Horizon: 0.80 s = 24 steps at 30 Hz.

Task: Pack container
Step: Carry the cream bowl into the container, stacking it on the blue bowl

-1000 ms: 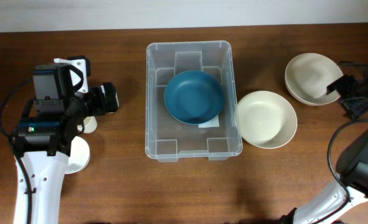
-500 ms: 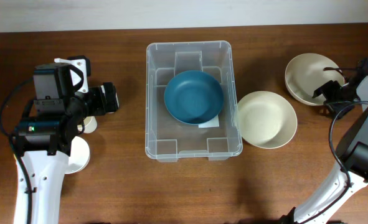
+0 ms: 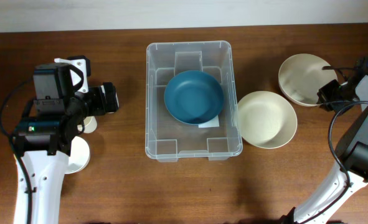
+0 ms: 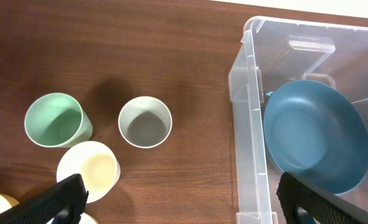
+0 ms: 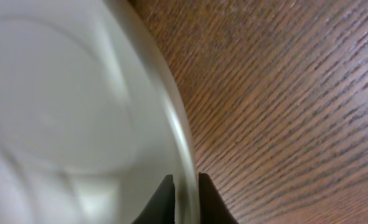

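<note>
My right gripper needs to lift, move across and let go of the cream bowl's rim from well above the blue bowl (image 3: 194, 96), because the blue bowl is to the left of my gripper in the overhead view.
The container (image 3: 151, 112), a clear plastic bin, stands mid-table with a blue bowl (image 3: 194, 96) inside it. The left wrist view also shows the container (image 4: 251, 106) and blue bowl (image 4: 314, 137). Just right of the bin lies a cream bowl (image 3: 266, 119). A second cream bowl (image 3: 301, 78) sits at the far right, and my right gripper (image 3: 325, 94) is shut on its right rim. Up close, that gripper (image 5: 185, 193) pinches the thin bowl (image 5: 65, 112) edge. My left gripper (image 4: 184, 208) hangs wide open left of the bin, holding nothing.
Left of the bin stand a green cup (image 4: 55, 119), a grey cup (image 4: 145, 121) and a cream cup (image 4: 88, 171). In the overhead view the left arm (image 3: 53, 118) covers most of them. Bare wood lies in front of the bin.
My right gripper has closed onto the far cream bowl's rim and drawn the bowl slightly left. The left arm has not moved.
</note>
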Available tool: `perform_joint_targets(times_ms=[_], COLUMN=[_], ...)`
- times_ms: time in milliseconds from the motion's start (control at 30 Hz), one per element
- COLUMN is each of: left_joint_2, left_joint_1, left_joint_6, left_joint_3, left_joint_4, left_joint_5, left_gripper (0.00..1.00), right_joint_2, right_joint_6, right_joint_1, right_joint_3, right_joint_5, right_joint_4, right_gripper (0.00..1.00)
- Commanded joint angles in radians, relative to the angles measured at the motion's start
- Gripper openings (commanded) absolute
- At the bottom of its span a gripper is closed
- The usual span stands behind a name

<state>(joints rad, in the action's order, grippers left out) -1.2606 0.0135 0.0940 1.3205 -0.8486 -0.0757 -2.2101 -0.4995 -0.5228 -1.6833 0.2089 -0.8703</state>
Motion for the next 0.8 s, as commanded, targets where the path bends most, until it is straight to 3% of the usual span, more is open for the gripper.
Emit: perform_joint_targets(times_ms=[0,333,567,767], left_joint_2=[-0.005,-0.005,-0.005,-0.005], left_joint_1=[-0.004,-0.004,-0.004,-0.004], left_joint_6=[-0.02,-0.02,-0.02,-0.02], left_joint_3=[0.023,0.023,0.023,0.023], left_joint_4=[0.0,0.0,-0.001,-0.001], left_joint_5=[-0.007,-0.007,-0.007,-0.007], left_gripper=[1.0,1.0,1.0,1.0], right_joint_2=[-0.007,0.023,0.243,0.43], right_joint_6=[-0.003,-0.006,0.067,0.181], right_joint_1=[0.005,0.006,0.045,0.229], right_joint_3=[0.007,-0.029,-0.124,-0.157], right_joint_5=[0.005,0.14,0.146,0.146], right_joint_4=[0.001,0.008,0.0,-0.023], right_gripper=[0.04,0.04,0.04,0.04])
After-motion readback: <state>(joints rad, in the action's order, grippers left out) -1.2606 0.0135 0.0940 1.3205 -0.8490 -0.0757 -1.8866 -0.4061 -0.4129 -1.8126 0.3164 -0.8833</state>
